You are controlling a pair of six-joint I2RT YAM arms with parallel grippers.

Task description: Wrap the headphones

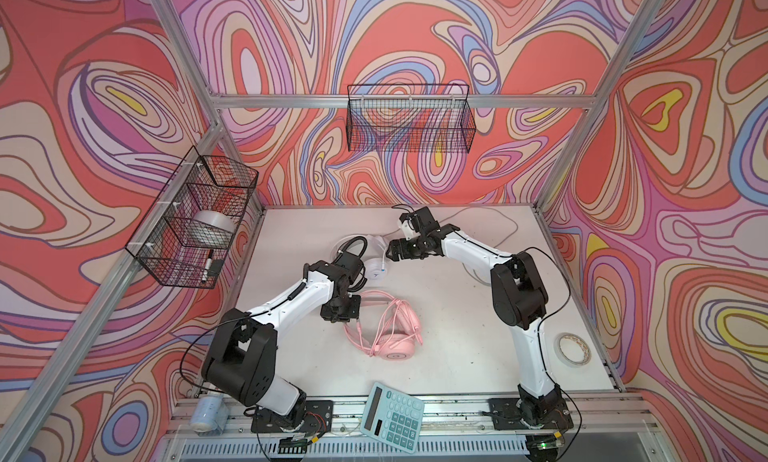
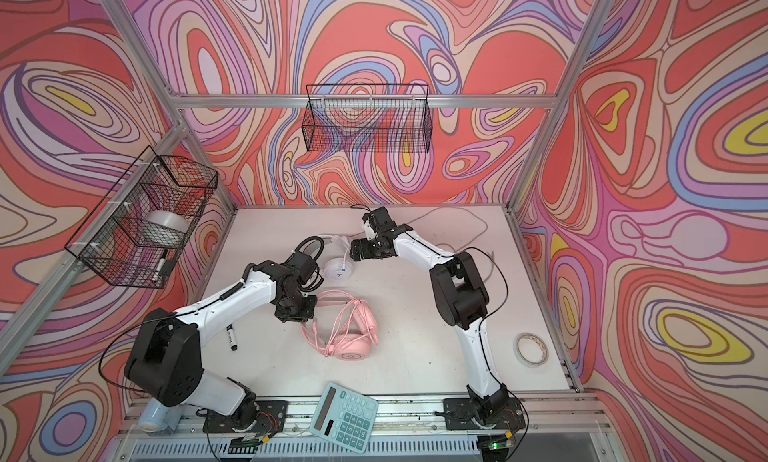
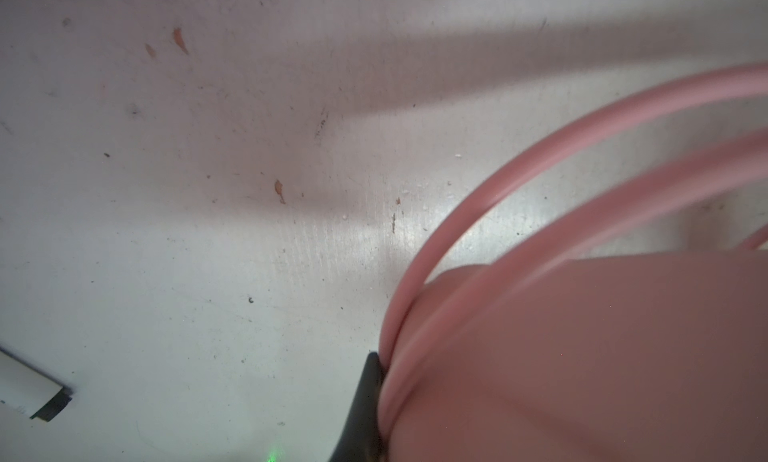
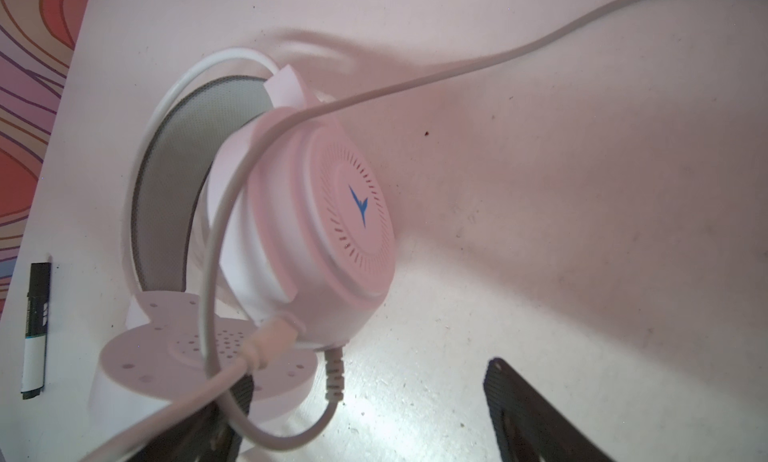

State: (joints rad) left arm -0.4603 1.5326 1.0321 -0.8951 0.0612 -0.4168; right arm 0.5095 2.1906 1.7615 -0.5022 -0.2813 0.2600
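My left gripper will next lower toward the tabletop beside the pink headphones and release the cable, as the loops of the pink cable [image 3: 519, 181] already lie over them.
The pink headphones [image 1: 395, 347] [image 2: 353, 349] lie mid-table with their pink cable [image 3: 519, 181] looped over them. My left gripper [image 1: 338, 312] [image 3: 386, 364] is at their left side, shut on the pink cable. Only one black finger [image 3: 368, 393] shows, and the pink body [image 3: 582, 356] hides the rest. The white headphones [image 1: 376, 268] [image 4: 332, 214] rest farther back, their pale cable [image 4: 457, 71] trailing toward the rear of the table. My right gripper [image 1: 390, 252] [image 4: 365, 381] hovers open just beside the white earcup. The cable drapes over one finger, and nothing is clamped.
A black-and-white marker [image 2: 231, 338] [image 4: 35, 331] lies left of the left arm. A teal calculator [image 1: 392, 414] sits on the front rail and a tape roll [image 1: 573, 347] at the right edge. Wire baskets hang on the left wall [image 1: 195, 218] and the back wall [image 1: 411, 119].
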